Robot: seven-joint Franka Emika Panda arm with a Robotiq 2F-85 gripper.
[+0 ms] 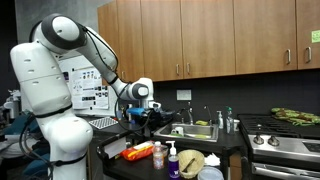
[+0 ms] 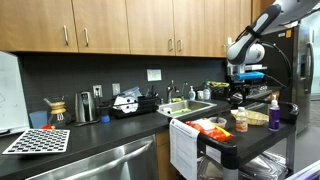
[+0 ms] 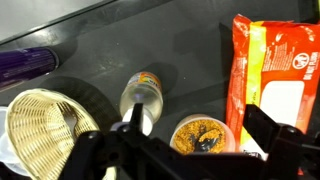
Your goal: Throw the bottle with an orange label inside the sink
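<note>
My gripper shifts to its left in the wrist view next and comes down around the bottle's white cap (image 2: 241, 112) (image 3: 146, 119), off the tub.
The bottle with an orange label (image 3: 143, 95) is small and clear. It stands on the dark cart top between a purple pump bottle and an orange packet, and it shows in both exterior views (image 1: 158, 154) (image 2: 240, 120). My gripper (image 3: 197, 120) is open and empty, and hangs well above the cart in both exterior views (image 1: 142, 116) (image 2: 238, 99). In the wrist view the bottle lies by the left finger, which hides its near end. The steel sink (image 1: 197, 131) (image 2: 190, 108) with its faucet is sunk in the counter beside the cart.
A round tub of yellow-orange contents (image 3: 200, 135) sits right under the open jaws. The flat orange packet (image 3: 265, 70) lies to its right. A woven basket (image 3: 40, 125) and the purple pump bottle (image 3: 25, 65) are on the left. A stove (image 1: 285, 140) stands past the sink.
</note>
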